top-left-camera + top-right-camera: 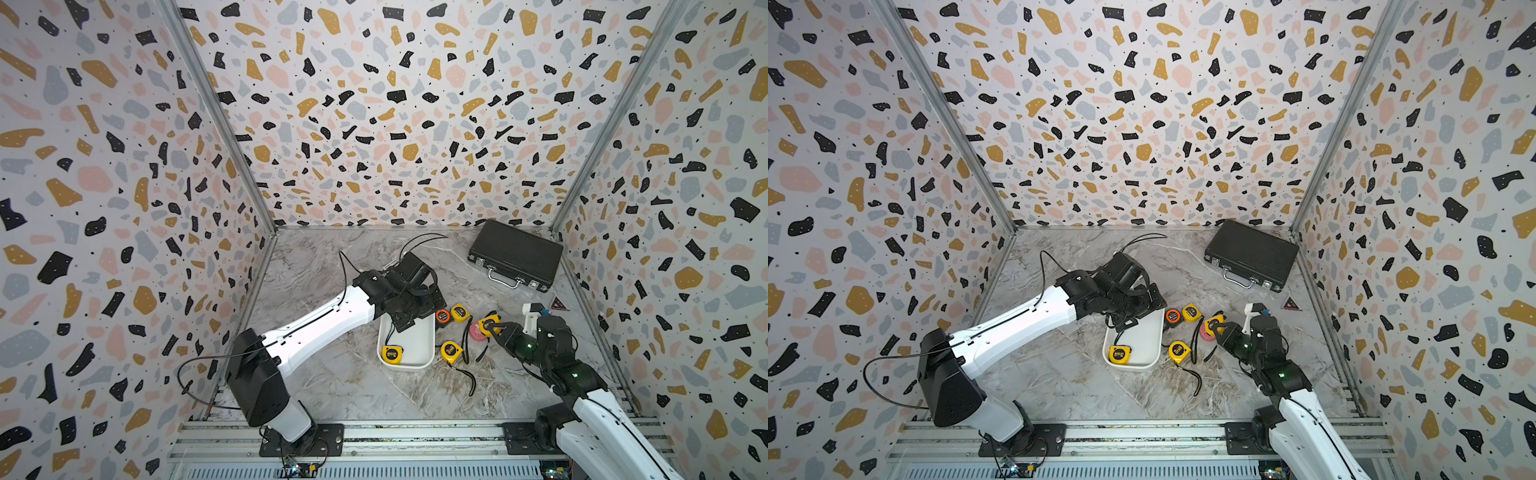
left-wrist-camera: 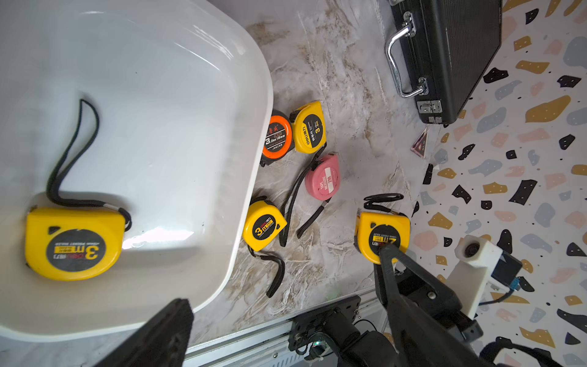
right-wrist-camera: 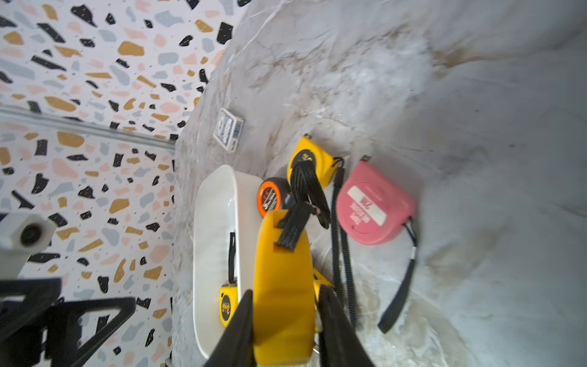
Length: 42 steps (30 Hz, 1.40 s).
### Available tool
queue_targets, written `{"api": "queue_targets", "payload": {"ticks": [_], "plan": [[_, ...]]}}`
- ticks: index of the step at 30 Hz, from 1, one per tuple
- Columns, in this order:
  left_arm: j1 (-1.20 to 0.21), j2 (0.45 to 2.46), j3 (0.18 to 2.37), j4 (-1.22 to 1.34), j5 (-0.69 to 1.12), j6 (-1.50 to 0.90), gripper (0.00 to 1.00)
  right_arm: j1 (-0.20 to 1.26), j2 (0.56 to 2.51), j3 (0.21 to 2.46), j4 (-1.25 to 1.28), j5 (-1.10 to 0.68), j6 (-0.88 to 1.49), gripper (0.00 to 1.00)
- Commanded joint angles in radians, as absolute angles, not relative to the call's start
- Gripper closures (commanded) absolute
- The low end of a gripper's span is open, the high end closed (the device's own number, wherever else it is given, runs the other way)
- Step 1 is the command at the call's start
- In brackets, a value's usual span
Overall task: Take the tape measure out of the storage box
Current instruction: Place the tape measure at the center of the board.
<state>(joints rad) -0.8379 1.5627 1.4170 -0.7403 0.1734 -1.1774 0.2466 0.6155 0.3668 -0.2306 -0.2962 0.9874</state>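
I need to move my right gripper back and down next and release the yellow tape measure, because there is bare tabletop near the pink one, below and back from my gripper.
The white storage box (image 1: 411, 353) lies mid-table, and one yellow tape measure (image 1: 392, 353) rests in its near end, also seen in the left wrist view (image 2: 74, 243). My left gripper (image 1: 415, 318) hovers over the box's far end, open and empty (image 2: 287, 305). To the right of the box, outside it, my right gripper (image 1: 491, 328) is shut on another yellow tape measure (image 1: 487, 322). The right wrist view shows this yellow tape measure (image 3: 282, 279) clamped between both fingers, its black strap hanging, beside a pink tape measure (image 3: 374, 203).
On the table right of the box lie an orange tape measure (image 1: 443, 316), two yellow ones (image 1: 460, 311) (image 1: 451, 351) and the pink one (image 1: 475, 333). A black briefcase (image 1: 515, 253) sits far right, with a red triangle (image 1: 558, 304) by the wall. A card pack (image 3: 228, 133) lies beyond the box.
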Motion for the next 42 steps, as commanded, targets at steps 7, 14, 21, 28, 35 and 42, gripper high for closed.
{"api": "queue_targets", "payload": {"ticks": [7,14,21,28,35,42], "plan": [[-0.832,1.498,1.374,-0.759,0.151,-1.129,0.00,0.142,0.557,0.302,-0.337,-0.238,0.996,0.87],[-0.825,1.476,1.340,-0.748,0.155,-1.124,0.00,0.135,0.533,0.262,-0.377,-0.226,1.002,0.85],[-0.821,1.463,1.320,-0.742,0.157,-1.121,0.00,0.135,0.513,0.203,-0.379,-0.238,1.042,0.83],[-0.818,1.451,1.307,-0.736,0.152,-1.126,0.00,0.136,0.515,0.197,-0.417,-0.258,1.048,0.70],[-0.818,1.434,1.290,-0.742,0.140,-1.132,0.00,0.136,0.487,0.228,-0.542,-0.253,1.023,0.41],[-0.819,1.443,1.297,-0.797,0.123,-1.094,0.00,0.135,0.481,0.299,-0.645,-0.245,0.977,0.27]]}}
